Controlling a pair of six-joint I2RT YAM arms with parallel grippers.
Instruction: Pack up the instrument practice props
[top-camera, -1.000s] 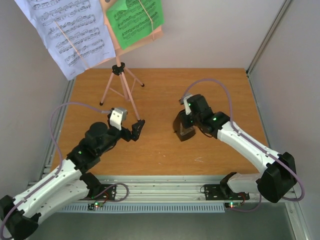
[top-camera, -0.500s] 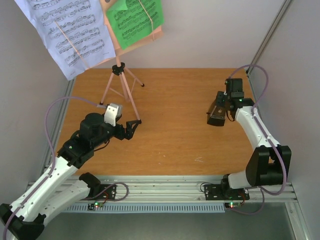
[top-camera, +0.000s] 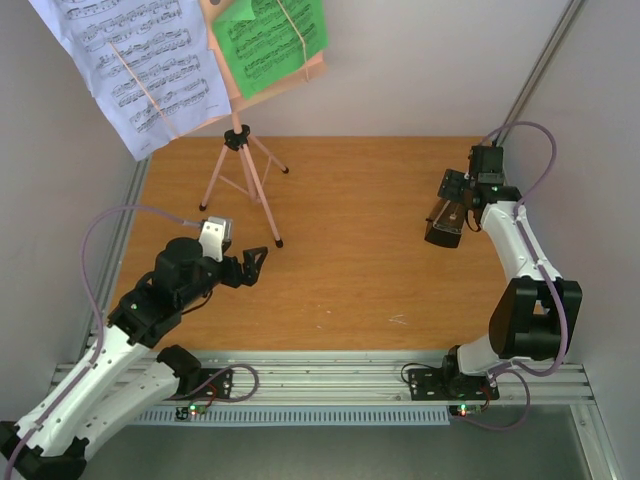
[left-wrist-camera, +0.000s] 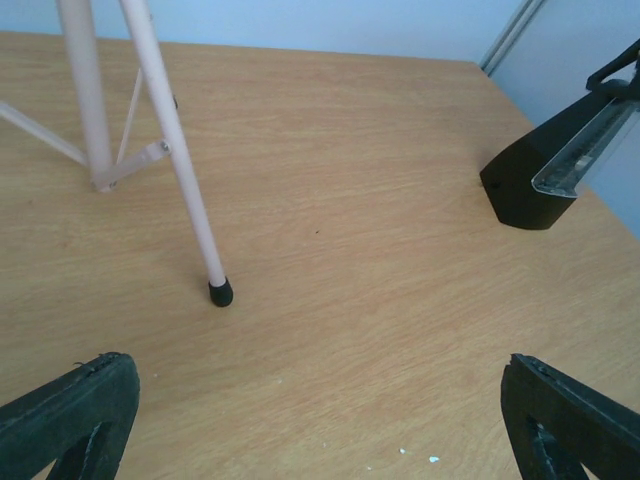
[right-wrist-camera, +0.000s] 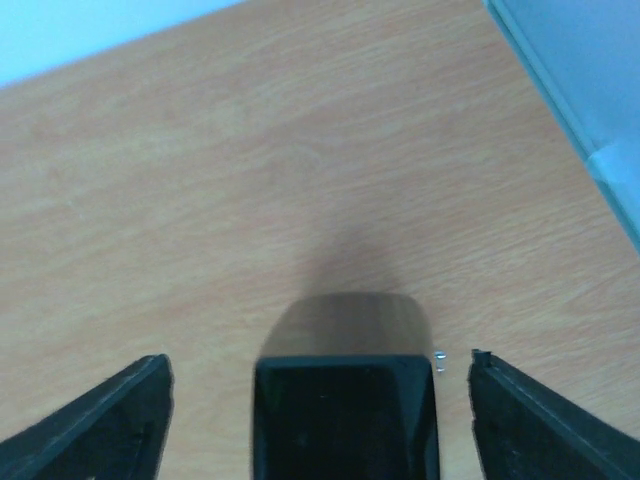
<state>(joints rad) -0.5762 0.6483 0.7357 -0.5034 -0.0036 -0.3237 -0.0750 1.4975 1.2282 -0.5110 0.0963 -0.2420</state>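
The pink leg above its brace (left-wrist-camera: 164, 100) is farther outward than the fingers. My left gripper should next move outward past the black foot (left-wrist-camera: 220, 292) and close around that part of the leg.
The pink music stand (top-camera: 240, 170) stands at the back left. Its desk holds white sheets (top-camera: 130, 60) and a green sheet (top-camera: 268, 40). One of its legs ends in a black foot (left-wrist-camera: 220, 292). My left gripper (top-camera: 250, 265) is open and empty, well above the table just short of that foot; its fingertips (left-wrist-camera: 75, 410) show in the left wrist view. The black metronome (top-camera: 443, 225) with its clear cover sits tilted at the far right and also shows in the left wrist view (left-wrist-camera: 545, 165). My right gripper (right-wrist-camera: 320, 400) is open around the metronome (right-wrist-camera: 345, 410), with gaps on both sides.
Grey walls close the left, back and right sides. A metal post (top-camera: 535, 75) runs up the back right corner. An aluminium rail (top-camera: 330, 375) lies along the near edge. Purple cables loop over both arms.
My right arm has moved the metronome from the table's middle to the far right. My left gripper has drawn back to the left, away from the tripod foot.
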